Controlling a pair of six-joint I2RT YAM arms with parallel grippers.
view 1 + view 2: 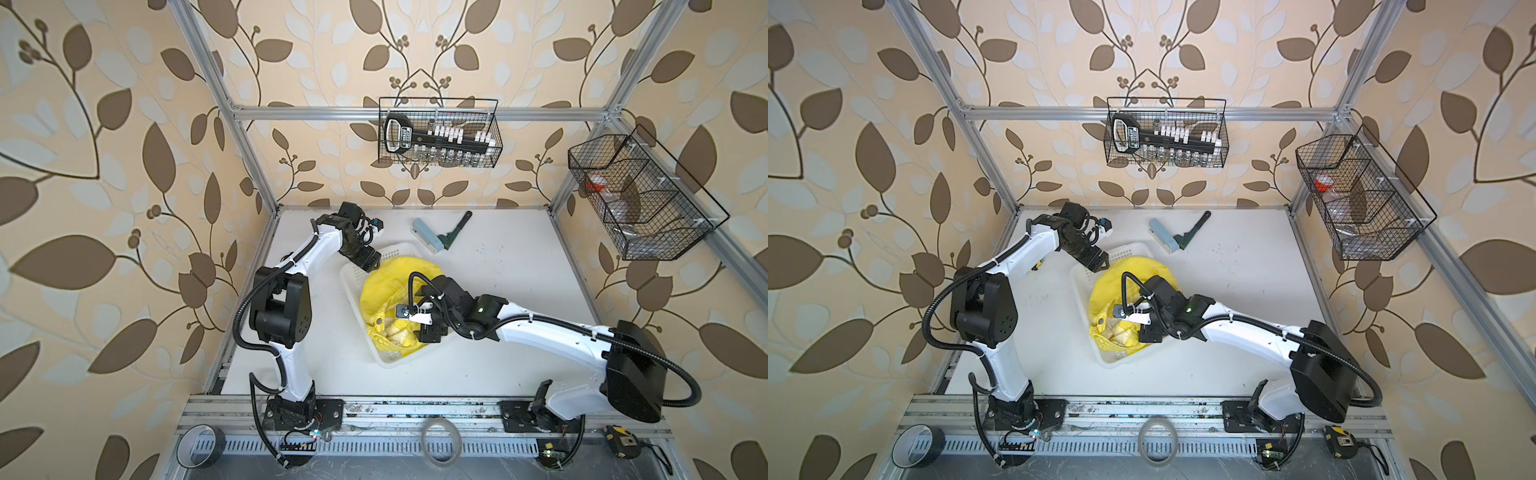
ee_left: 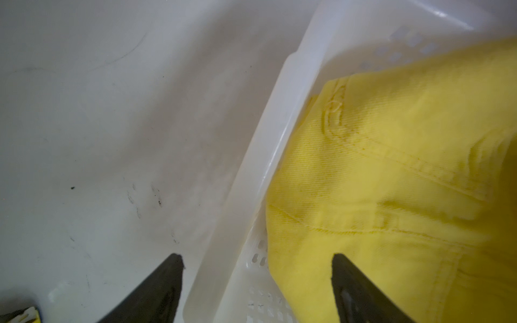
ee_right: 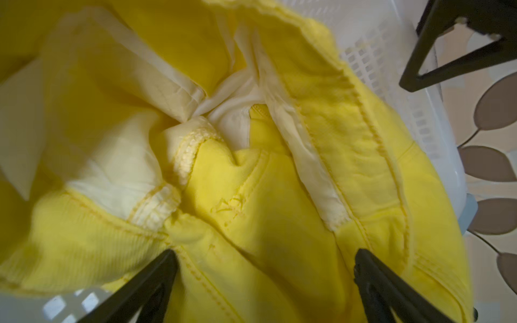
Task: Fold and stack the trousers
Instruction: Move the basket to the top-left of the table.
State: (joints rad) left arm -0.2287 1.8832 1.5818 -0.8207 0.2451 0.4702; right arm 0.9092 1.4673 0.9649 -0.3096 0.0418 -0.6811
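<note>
My right gripper goes down into the heap of trousers next, onto the yellow fold beside the pale pocket lining, because that cloth already lies between its open fingers.
The yellow trousers (image 1: 384,291) (image 1: 1106,293) lie crumpled in a white perforated basket (image 1: 392,362) (image 1: 1117,362) in the middle of the table. Over the basket's far left corner my left gripper (image 1: 370,266) (image 1: 1099,264) is open. In the left wrist view its jaws (image 2: 257,257) straddle the basket rim (image 2: 268,145), one finger outside over the table, the other over the yellow cloth (image 2: 391,181). My right gripper (image 1: 430,332) (image 1: 1150,332) points down into the near part of the heap. It stands open (image 3: 265,251), with waistband and pale pocket lining (image 3: 112,167) spread below.
A blue and white lint roller with a green handle (image 1: 434,237) lies on the table behind the basket. Two black wire baskets (image 1: 440,133) (image 1: 640,199) hang on the frame. Tape rolls (image 1: 200,446) (image 1: 440,444) and a tape measure (image 1: 621,442) sit on the front rail.
</note>
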